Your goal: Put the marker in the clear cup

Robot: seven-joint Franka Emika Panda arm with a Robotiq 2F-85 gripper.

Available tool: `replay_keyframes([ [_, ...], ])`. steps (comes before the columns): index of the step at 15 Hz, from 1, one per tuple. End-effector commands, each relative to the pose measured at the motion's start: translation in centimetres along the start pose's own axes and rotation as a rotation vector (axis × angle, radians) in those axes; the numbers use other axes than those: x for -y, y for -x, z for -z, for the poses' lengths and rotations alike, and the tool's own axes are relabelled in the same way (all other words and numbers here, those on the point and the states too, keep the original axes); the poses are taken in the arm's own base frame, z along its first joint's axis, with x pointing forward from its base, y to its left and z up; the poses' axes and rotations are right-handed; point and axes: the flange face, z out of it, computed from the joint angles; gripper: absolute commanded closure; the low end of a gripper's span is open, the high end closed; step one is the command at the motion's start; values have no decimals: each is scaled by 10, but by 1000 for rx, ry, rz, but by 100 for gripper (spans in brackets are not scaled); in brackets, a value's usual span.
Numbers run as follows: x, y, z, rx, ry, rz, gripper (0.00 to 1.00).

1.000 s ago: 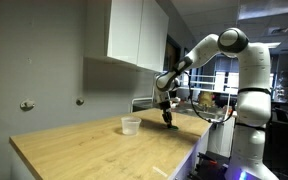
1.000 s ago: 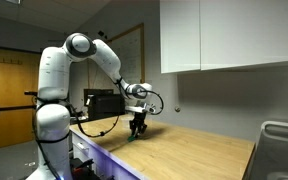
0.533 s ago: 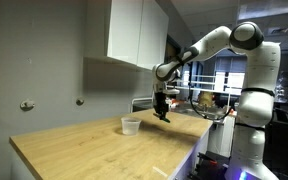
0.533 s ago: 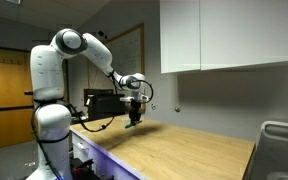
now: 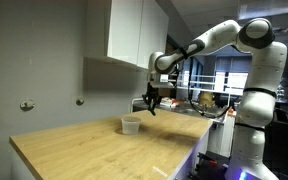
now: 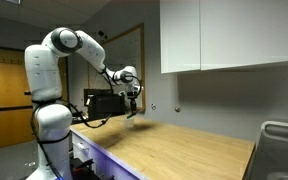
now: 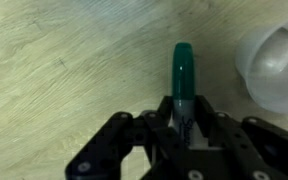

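The clear cup's opening [image 7: 278, 54] is below my gripper and to its right in the wrist view. I should next move that way over it, go down and let go of the marker [image 7: 183, 72].
My gripper [image 7: 184, 122] is shut on the green marker [image 7: 183, 72], which sticks out from between the jaws over the wooden counter. In both exterior views the gripper [image 5: 152, 105] [image 6: 131, 111] hangs well above the counter. The clear cup [image 5: 130, 125] stands on the counter, a little below and to the left of the gripper in that exterior view. In the wrist view the cup [image 7: 275, 64] is at the right edge, beside the marker's tip and apart from it.
The wooden counter [image 5: 104, 150] runs along a grey wall under white cabinets [image 5: 134, 35]. A dark box [image 6: 102, 103] sits past the end of the counter behind the arm. A sink edge [image 6: 281, 140] shows at the far end.
The gripper has lifted from the counter with the marker and moved toward the cup, rising higher over the last second.
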Motion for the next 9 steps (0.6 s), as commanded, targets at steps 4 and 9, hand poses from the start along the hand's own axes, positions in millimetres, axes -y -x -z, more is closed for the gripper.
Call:
replay_keyframes([
  [4, 57, 9, 29, -163, 45, -151, 90],
  [9, 102, 21, 24, -181, 43, -206, 90],
])
